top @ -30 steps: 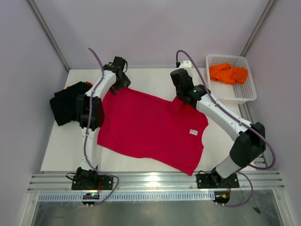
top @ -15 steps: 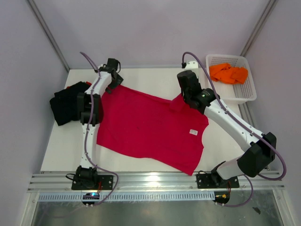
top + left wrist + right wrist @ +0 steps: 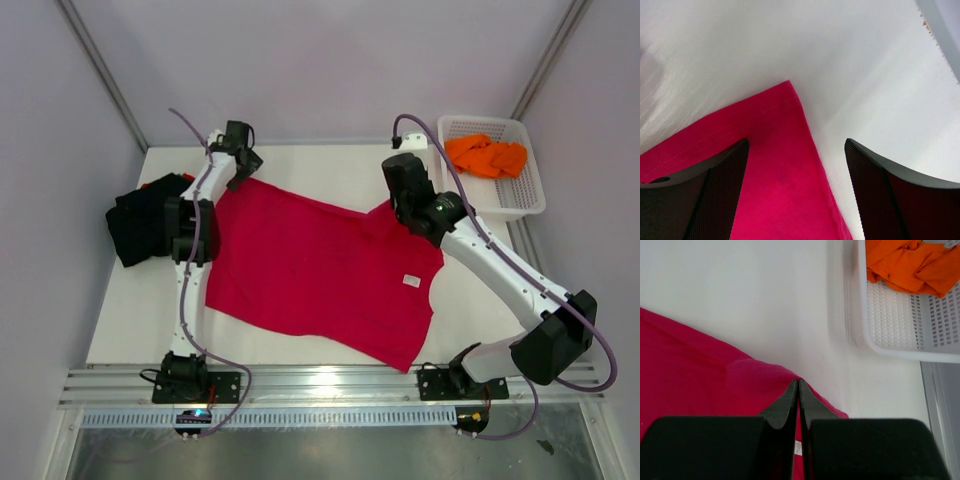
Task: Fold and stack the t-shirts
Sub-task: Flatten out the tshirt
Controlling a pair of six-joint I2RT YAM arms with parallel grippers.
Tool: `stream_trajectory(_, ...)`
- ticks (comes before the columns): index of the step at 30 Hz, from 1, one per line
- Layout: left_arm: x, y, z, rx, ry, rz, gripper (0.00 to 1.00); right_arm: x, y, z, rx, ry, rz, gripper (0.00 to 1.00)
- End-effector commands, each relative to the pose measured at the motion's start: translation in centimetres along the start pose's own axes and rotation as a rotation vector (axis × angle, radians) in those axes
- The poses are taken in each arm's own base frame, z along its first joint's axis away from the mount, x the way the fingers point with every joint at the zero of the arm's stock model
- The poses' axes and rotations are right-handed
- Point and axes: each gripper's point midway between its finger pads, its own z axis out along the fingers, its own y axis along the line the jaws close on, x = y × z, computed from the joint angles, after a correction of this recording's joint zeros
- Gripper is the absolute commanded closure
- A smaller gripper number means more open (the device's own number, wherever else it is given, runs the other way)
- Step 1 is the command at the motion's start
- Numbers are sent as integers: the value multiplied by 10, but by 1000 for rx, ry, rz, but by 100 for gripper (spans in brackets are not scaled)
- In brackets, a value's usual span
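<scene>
The cloth to reach is just inside the crimson t-shirt's far corner. My left gripper will move a little toward the black pile and lower slightly to that cloth.
A large crimson t-shirt (image 3: 310, 270) lies spread flat on the white table, its small white label (image 3: 410, 281) near the right edge. My left gripper (image 3: 243, 165) hangs open over the shirt's far left corner (image 3: 775, 175), one finger above cloth, the other above bare table. My right gripper (image 3: 392, 207) is shut on the shirt's far right corner (image 3: 685, 370), which bulges up at the fingertips (image 3: 790, 395). A folded black t-shirt pile (image 3: 145, 220) with a bit of red at its back sits at the left edge. An orange t-shirt (image 3: 485, 155) lies crumpled in the basket.
The white mesh basket (image 3: 525, 200) stands at the far right corner of the table, close to my right gripper; its rim (image 3: 890, 350) shows in the right wrist view. Metal rails run along the near edge by both arm bases.
My right gripper has shifted right and slightly nearer, drawing the shirt's far right corner with it. My left gripper has moved a little left toward the far left corner, staying open.
</scene>
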Motion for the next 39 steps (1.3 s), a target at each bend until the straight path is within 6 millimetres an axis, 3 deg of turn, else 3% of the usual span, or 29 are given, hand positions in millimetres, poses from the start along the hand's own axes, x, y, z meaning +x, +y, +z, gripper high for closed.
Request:
stream_trajectory(1,-29,-19,-6,75,-80,-11,20,-3,-4,-5,4,-15,38,94)
stream_trajectory(4,-23,-12,3,49,-69,12,24,-4,-3,-4,4,-17,39,94)
stream_trajectory(8,3,10,26,-19,13,30,32,-8,-1,-3,0,-20,35,94)
stream_trajectory(12,35,33,45,-87,102,37,32,-9,-1,-3,2,-19,33,94)
stream_trajectory(20,52,51,43,-148,162,46,35,-6,-1,-2,4,-14,42,94)
stream_trajectory(24,60,63,32,-197,208,55,63,-6,1,-2,-2,-15,65,94)
stream_trajectory(28,70,77,26,-256,257,71,73,-10,2,-4,-16,-32,84,94)
stream_trajectory(34,81,100,22,-330,302,112,99,-17,0,-8,-20,-51,86,94)
stream_trajectory(39,75,97,10,-323,291,114,100,-14,0,-9,-27,-47,83,94)
